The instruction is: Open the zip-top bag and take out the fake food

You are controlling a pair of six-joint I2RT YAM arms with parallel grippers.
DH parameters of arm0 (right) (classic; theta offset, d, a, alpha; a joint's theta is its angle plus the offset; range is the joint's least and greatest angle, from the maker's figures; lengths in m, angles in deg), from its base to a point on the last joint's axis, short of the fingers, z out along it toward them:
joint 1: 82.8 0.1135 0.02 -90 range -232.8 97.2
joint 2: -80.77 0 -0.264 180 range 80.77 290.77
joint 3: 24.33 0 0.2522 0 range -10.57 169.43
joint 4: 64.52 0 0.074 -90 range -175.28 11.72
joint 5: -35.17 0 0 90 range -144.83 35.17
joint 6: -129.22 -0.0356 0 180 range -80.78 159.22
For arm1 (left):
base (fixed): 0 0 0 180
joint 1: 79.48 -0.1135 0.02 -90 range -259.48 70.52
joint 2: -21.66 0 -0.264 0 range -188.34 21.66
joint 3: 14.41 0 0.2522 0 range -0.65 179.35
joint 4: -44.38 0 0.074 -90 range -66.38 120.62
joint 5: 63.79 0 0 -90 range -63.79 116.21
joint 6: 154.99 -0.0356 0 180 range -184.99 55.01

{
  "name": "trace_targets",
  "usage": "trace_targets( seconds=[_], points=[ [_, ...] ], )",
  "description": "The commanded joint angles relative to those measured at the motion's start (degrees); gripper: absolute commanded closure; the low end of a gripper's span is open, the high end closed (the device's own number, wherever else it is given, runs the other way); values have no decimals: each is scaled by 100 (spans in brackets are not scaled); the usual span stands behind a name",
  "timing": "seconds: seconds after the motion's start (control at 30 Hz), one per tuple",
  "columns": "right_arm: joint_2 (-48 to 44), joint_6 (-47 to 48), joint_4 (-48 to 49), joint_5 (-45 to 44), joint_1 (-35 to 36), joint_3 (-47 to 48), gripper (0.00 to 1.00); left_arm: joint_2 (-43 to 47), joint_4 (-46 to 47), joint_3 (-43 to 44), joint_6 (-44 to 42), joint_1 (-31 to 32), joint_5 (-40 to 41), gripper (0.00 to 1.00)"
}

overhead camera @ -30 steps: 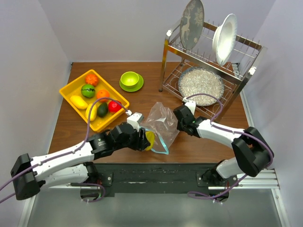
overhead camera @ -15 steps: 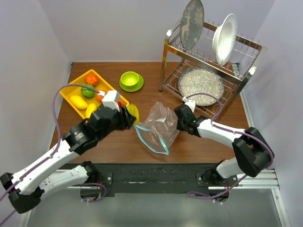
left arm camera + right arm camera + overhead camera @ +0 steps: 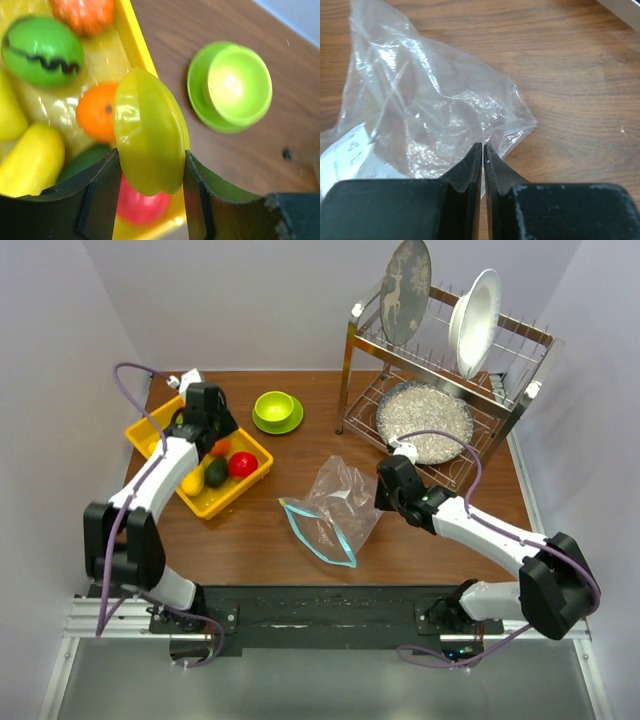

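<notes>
Next, my left gripper lowers the food outward into the gap (image 3: 103, 62) beside the striped green piece and lets go of it, since this spot below is free.
The zip-top bag (image 3: 335, 508) lies crumpled on the table, its teal zip strip (image 3: 316, 536) towards the near side. I see no food inside it. My right gripper (image 3: 380, 498) (image 3: 483, 146) is above the bag's (image 3: 435, 100) far-right corner, jaws almost together with nothing between them. My left gripper (image 3: 207, 430) (image 3: 150, 162) is shut on a yellow-green piece of fake food (image 3: 149, 137) above the yellow tray (image 3: 238, 490) (image 3: 131, 40). Red (image 3: 241, 464), dark green (image 3: 216, 472), orange (image 3: 97, 112) and striped green (image 3: 42, 50) pieces lie in the tray.
A lime-green bowl on its saucer (image 3: 275, 408) (image 3: 239, 85) stands just right of the tray. A metal dish rack (image 3: 362, 360) with two plates and a silvery pan (image 3: 425, 420) fills the back right. Walls close in on both sides.
My left arm has swung from the bag's mouth to over the tray, carrying the yellow-green piece. The bag lies much as it did. The right gripper has risen a little.
</notes>
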Motion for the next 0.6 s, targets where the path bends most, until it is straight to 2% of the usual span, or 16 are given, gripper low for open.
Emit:
trace_targets(
  seconds=[0.0, 0.1, 0.2, 0.4, 0.47, 0.5, 0.57],
  points=[
    [-342, 150, -13, 277, -17, 246, 91, -1040, 637, 981, -142, -415, -41, 88],
    [-579, 185, -31, 330, 10, 220, 90, -1745, 418, 1605, -151, -556, 99, 88],
    [-790, 212, -75, 356, 27, 167, 90, -2089, 478, 1757, -20, -696, 344, 88],
    [-1106, 264, -189, 303, 45, 44, 88, -2678, 417, 1960, -81, -846, 275, 85],
    [-1133, 264, -216, 303, 45, 44, 87, -2662, 487, 1785, -98, -846, 223, 76],
    [-1142, 264, -233, 303, 45, 44, 87, -2574, 688, 1714, -168, -846, 118, 62],
    [-1151, 247, -233, 295, 45, 18, 87, -2460, 777, 1556, -195, -846, 82, 50]
  ],
)
